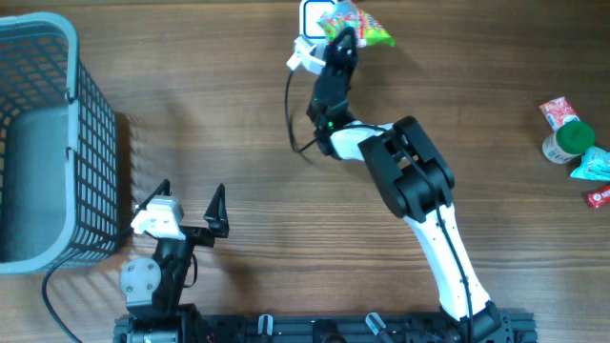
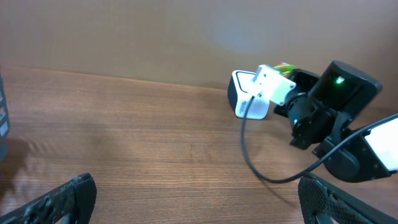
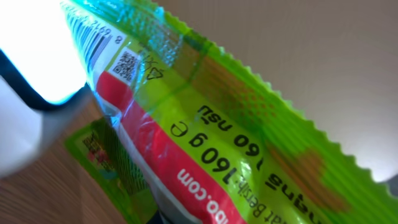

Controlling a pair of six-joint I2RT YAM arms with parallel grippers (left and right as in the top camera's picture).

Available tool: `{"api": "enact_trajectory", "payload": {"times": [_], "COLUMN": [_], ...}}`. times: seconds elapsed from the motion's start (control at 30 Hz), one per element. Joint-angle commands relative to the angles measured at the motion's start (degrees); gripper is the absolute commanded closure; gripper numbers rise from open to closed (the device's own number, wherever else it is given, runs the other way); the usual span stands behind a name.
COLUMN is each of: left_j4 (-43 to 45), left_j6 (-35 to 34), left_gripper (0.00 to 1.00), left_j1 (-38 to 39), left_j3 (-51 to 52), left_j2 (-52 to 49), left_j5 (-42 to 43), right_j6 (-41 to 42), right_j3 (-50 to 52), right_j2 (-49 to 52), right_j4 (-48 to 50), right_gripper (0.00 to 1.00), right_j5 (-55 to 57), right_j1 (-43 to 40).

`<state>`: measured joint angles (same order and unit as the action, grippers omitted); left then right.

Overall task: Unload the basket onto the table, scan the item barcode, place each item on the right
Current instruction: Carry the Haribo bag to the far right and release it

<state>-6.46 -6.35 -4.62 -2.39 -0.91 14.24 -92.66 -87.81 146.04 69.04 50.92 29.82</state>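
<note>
The bare tabletop beyond the other items is to the right of my right gripper in the overhead view. My right gripper needs to swing the item there and release it.
The item is a green and red snack packet [image 1: 360,21]. My right gripper [image 1: 341,42] is shut on it at the far centre of the table, holding it right over the white scanner [image 1: 312,15]. The right wrist view is filled by the packet [image 3: 249,137], whose barcode [image 3: 93,37] sits at the upper left against the scanner's glowing window [image 3: 31,50]; my fingers are hidden behind the packet. From the left wrist view the scanner [image 2: 247,94] stands beside the right arm [image 2: 329,106]. My left gripper [image 1: 191,195] rests open and empty near the front left.
A grey wire basket [image 1: 95,143] stands at the left edge. A black cable [image 1: 291,114] loops from the right arm's wrist camera along the arm. More items lie at the far right: a red packet [image 1: 556,111], a green-lidded cup [image 1: 572,141] and a blue packet [image 1: 596,164].
</note>
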Motion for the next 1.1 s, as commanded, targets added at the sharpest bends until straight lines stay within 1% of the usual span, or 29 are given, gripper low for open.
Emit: {"api": "enact_trajectory", "payload": {"times": [0.0,0.13,0.2,0.27,0.33,0.37,0.43,0.5,0.6,0.67,0.77,0.83,0.87,0.9,0.93,0.97,1.0,1.03,1.07], "left_j4": [0.04,0.04,0.04,0.04,0.04,0.04,0.04,0.04,0.04,0.04,0.04,0.04,0.04,0.04,0.04,0.04,0.04,0.04,0.04], "left_j6": [0.07,0.07,0.07,0.07,0.07,0.07,0.07,0.07,0.07,0.07,0.07,0.07,0.07,0.07,0.07,0.07,0.07,0.07,0.07], "left_gripper": [0.00,0.00,0.00,0.00,0.00,0.00,0.00,0.00,0.00,0.00,0.00,0.00,0.00,0.00,0.00,0.00,0.00,0.00,0.00], "left_j1": [-0.26,-0.26,-0.26,-0.26,-0.26,-0.26,-0.26,-0.26,-0.26,-0.26,-0.26,-0.26,-0.26,-0.26,-0.26,-0.26,-0.26,-0.26,-0.26], "left_j3": [0.59,0.59,0.59,0.59,0.59,0.59,0.59,0.59,0.59,0.59,0.59,0.59,0.59,0.59,0.59,0.59,0.59,0.59,0.59], "left_j2": [0.09,0.09,0.09,0.09,0.09,0.09,0.09,0.09,0.09,0.09,0.09,0.09,0.09,0.09,0.09,0.09,0.09,0.09,0.09], "left_j5": [-0.33,-0.35,-0.33,-0.33,-0.35,-0.35,-0.35,-0.35,-0.35,-0.35,-0.35,-0.35,-0.35,-0.33,-0.35,-0.35,-0.35,-0.35,-0.35], "right_j6": [-1.27,3.74,8.48,13.07,19.37,23.19,28.94,36.81,45.86,50.49,54.99,58.51,59.12,60.28,61.44,61.90,62.03,62.05,62.23], "right_j3": [-1.18,-1.14,-0.66,-0.57,-0.44,-0.35,-0.26,-0.20,-0.20,-0.20,-0.20,-0.20,-0.20,-0.20,-0.20,-0.22,-0.20,-0.20,-0.22], "right_j2": [-3.26,-3.56,-3.56,-3.54,-3.54,-3.54,-3.54,-3.54,-3.54,-3.54,-3.54,-3.54,-3.56,-3.87,-4.24,-4.81,-5.55,-6.51,-7.32], "right_j4": [0.81,0.68,-0.44,-3.98,-11.91,-18.08,-27.04,-36.54,-46.58,-51.34,-56.54,-59.04,-59.06,-59.06,-59.08,-59.04,-59.04,-59.01,-59.01], "right_gripper": [0.96,0.96,0.96,0.96,0.96,0.96,0.96,0.96,0.96,0.96,0.96,0.96,0.85,0.54,0.36,0.21,0.08,0.00,0.00], "right_j5": [7.93,14.21,16.92,19.32,20.65,20.74,20.37,19.78,19.34,19.41,20.59,23.87,24.94,25.62,25.62,25.20,24.11,23.10,22.27], "right_j1": [-5.97,-11.91,-15.06,-18.05,-20.85,-22.47,-24.50,-26.60,-29.59,-32.00,-36.20,-39.50,-40.11,-40.37,-40.39,-40.04,-39.34,-38.36,-37.46]}}
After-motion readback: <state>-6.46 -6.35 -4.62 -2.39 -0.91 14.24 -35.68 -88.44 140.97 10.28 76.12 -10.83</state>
